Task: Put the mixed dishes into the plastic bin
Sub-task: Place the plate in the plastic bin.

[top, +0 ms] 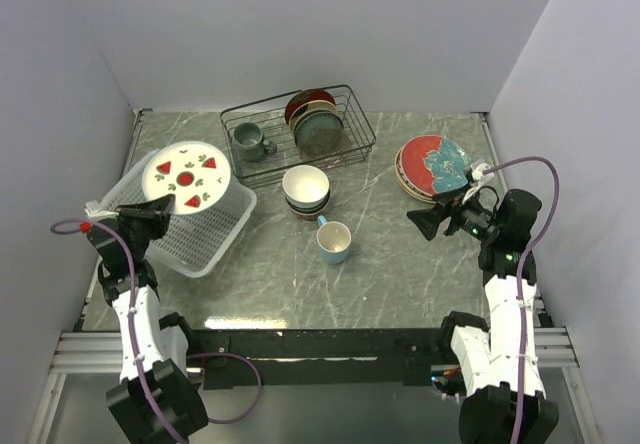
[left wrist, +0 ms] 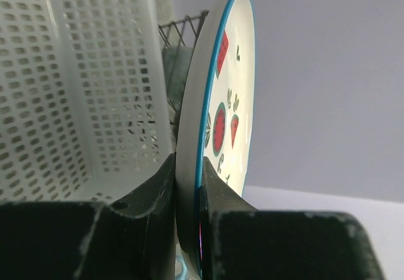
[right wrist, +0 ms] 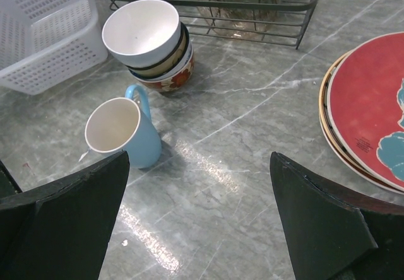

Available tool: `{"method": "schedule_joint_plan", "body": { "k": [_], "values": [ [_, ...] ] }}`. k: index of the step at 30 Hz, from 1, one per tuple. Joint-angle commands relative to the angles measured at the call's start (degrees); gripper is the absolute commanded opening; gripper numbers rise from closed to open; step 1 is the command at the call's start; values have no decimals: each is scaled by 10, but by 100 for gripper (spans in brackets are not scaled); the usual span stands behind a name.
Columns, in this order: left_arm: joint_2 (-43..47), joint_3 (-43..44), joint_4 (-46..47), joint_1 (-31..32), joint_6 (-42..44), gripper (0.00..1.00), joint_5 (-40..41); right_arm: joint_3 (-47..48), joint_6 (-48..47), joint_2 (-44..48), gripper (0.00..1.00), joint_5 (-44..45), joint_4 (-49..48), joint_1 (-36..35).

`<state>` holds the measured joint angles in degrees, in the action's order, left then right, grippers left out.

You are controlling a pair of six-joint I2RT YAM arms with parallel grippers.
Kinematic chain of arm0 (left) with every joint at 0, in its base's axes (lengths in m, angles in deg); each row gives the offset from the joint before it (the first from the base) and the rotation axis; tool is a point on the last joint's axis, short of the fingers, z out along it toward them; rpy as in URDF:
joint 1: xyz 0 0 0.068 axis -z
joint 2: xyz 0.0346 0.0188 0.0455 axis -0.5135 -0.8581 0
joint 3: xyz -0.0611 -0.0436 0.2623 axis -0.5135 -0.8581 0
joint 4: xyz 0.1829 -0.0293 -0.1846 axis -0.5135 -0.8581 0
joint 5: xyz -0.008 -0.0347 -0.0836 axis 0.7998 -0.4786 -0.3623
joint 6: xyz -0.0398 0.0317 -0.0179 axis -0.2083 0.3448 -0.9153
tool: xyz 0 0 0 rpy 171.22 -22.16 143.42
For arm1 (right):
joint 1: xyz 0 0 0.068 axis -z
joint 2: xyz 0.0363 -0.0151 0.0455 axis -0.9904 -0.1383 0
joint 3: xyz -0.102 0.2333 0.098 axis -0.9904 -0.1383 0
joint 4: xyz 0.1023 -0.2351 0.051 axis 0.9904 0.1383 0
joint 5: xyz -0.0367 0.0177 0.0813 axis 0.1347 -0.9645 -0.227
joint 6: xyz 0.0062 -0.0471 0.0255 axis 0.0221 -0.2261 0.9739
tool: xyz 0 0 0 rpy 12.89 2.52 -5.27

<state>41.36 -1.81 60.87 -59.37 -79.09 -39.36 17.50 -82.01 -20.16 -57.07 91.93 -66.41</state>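
Note:
I will move my left gripper down next, tip the plate's far side down between the lattice sides of the bin, and release the plate, because the empty bottom of the white bin is below.
My left gripper [top: 165, 207] is shut on the near edge of a white plate with watermelon pictures and a blue rim [top: 187, 176], holding it tilted over the white plastic bin [top: 205, 244]. In the left wrist view the plate [left wrist: 227, 103] stands edge-on between the fingers [left wrist: 151, 192], with the bin's lattice wall [left wrist: 76, 91] on the left. My right gripper [top: 428, 222] is open and empty above the table, beside a stack of plates topped by a red-rimmed teal-floral one [top: 432, 164]. Stacked bowls [right wrist: 148, 40] and a light blue mug [right wrist: 123, 132] stand mid-table.
A black wire rack [top: 300, 129] at the back holds a grey mug [top: 250, 142] and upright plates [top: 315, 114]. Grey walls close in the table on the left, back and right.

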Motion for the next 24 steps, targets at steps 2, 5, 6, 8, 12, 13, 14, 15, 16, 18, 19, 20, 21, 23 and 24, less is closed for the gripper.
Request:
{"method": "schedule_joint_plan", "body": {
  "k": [2, 5, 6, 8, 12, 13, 14, 15, 16, 18, 19, 20, 21, 23, 24],
  "values": [
    [34, 20, 32, -27, -20, 1, 29, 25, -7, -3, 100, -2, -4, 3],
    [25, 31, -10, -29, -2, 1, 65, 26, -7, -4, 100, -1, -1, 3],
    [21, 36, -24, -29, 3, 1, 75, 27, -8, -4, 100, -2, -2, 3],
    [11, 49, -60, -29, 21, 1, 98, 28, -8, -5, 100, -2, 0, 3],
    [-5, 66, -99, -29, 48, 1, 128, 29, -7, -7, 100, -3, 1, 3],
    [-10, 67, -102, -29, 51, 1, 135, 29, -7, -8, 100, -2, 1, 3],
    [-13, 66, -102, -30, 54, 1, 136, 29, -8, -8, 100, -4, 1, 3],
    [-17, 66, -102, -29, 56, 1, 139, 30, -8, -9, 100, -4, 1, 3],
    [-24, 65, -102, -29, 60, 1, 141, 30, -8, -10, 100, -4, 1, 4],
    [-34, 64, -94, -29, 62, 1, 144, 31, -8, -11, 100, -5, 4, 3],
    [-42, 63, -93, -29, 64, 1, 146, 31, -8, -12, 100, -4, 3, 3],
    [-46, 64, -85, -29, 64, 1, 147, 32, -8, -12, 100, -5, 4, 3],
    [-51, 64, -81, -29, 63, 1, 148, 32, -8, -12, 100, -4, 4, 3],
    [-66, 65, -72, -28, 63, 1, 148, 32, -8, -12, 100, -4, 4, 3],
    [-72, 67, -66, -29, 66, 1, 149, 32, -8, -14, 100, -4, 4, 3]
  ]
}}
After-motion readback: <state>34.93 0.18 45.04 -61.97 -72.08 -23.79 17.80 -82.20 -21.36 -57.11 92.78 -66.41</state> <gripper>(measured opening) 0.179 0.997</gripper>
